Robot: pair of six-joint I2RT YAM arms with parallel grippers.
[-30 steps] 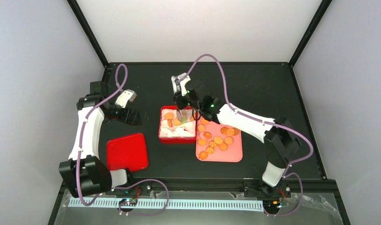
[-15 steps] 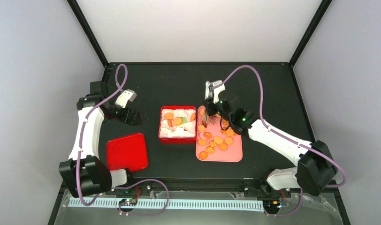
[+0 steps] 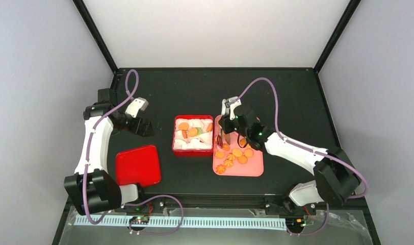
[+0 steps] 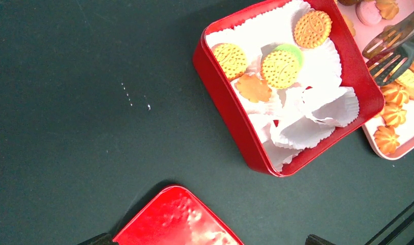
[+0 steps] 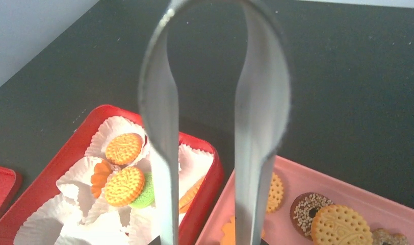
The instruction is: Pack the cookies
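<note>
Some of the paper cups are empty. My right gripper will move outward, then to the left in the top view over the box's tray side (image 5: 143, 220), and open the tongs (image 5: 161, 127) to let go of a cookie.
Several orange-golden cookies (image 4: 280, 66) and a green one (image 4: 291, 50) lie in white paper cups in the red box (image 3: 176, 137). More cookies (image 3: 237, 152) lie on the pink tray (image 3: 253, 169), among them dark brown ones (image 5: 304, 206). My right gripper (image 3: 227, 123) is shut on metal tongs (image 5: 161, 127). The tongs' arms are spread and their tips (image 4: 393, 47) hang over the tray's left end, beside the box. I see no cookie between the tips. My left gripper (image 3: 139, 126) is open and empty, left of the box and above the table.
A red lid (image 3: 138, 166) lies flat at the near left, and its corner shows between my left fingers in the left wrist view (image 4: 184, 224). The box and the tray sit side by side, almost touching. Several paper cups (image 4: 322, 109) in the box hold nothing.
My right arm has carried the tongs from over the red box rightward to the pink tray, then lowered them at its left end. The left arm has not moved.
</note>
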